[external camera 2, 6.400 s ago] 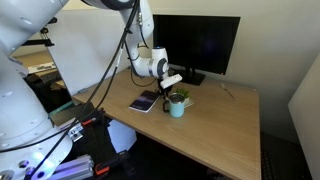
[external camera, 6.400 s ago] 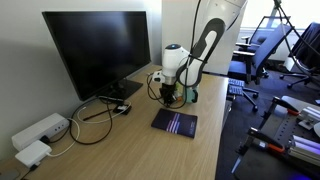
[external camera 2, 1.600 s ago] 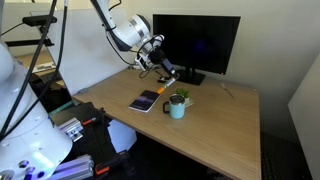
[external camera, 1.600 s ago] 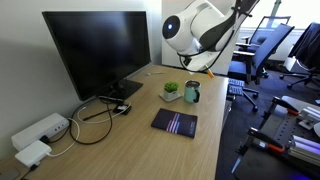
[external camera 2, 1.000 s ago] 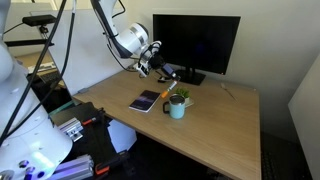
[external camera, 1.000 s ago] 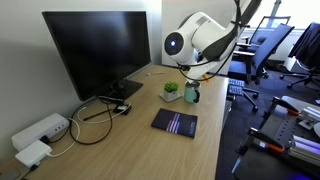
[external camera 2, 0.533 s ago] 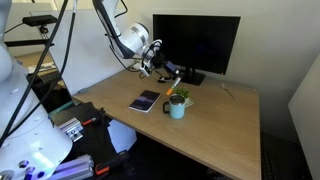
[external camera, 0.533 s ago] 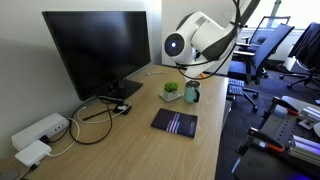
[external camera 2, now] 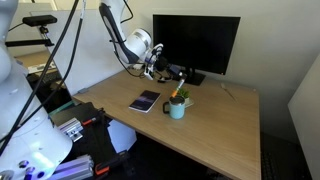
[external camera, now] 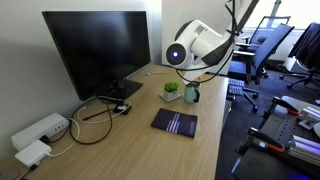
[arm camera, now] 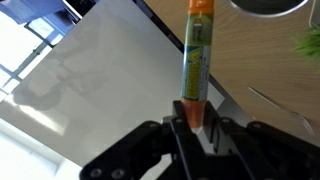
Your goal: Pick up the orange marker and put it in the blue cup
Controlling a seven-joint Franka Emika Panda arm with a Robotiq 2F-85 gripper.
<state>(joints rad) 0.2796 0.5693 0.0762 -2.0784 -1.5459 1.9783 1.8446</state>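
Observation:
The marker goes down toward the right in the wrist view next, for release inside the blue cup's opening (external camera 2: pixel 177 99) (arm camera: pixel 270 4), since the cup stands below my gripper.
My gripper (arm camera: pixel 193 122) is shut on the orange marker (arm camera: pixel 196 55), a thin orange stick with a printed label that points away from the jaws in the wrist view. In both exterior views the gripper (external camera: pixel 193 74) (external camera 2: pixel 170 76) hangs above the desk, just over the blue cup (external camera: pixel 192 94) (external camera 2: pixel 177 108). The cup stands upright near the desk's edge. In the wrist view only part of its dark rim (arm camera: pixel 265 6) shows, at the top edge beyond the marker's tip. The marker is apart from the cup.
A small green plant in a white base (external camera: pixel 171 91) (arm camera: pixel 308 42) stands right beside the cup. A dark notebook (external camera: pixel 175 123) (external camera 2: pixel 145 101) lies on the wooden desk (external camera: pixel 130 145). A large monitor (external camera: pixel 97 48) with cables stands behind. Office chairs (external camera: pixel 262 50) are beyond the desk.
The arm has risen and moved toward the cup with the marker held in the jaws. The cup, plant and notebook have not moved.

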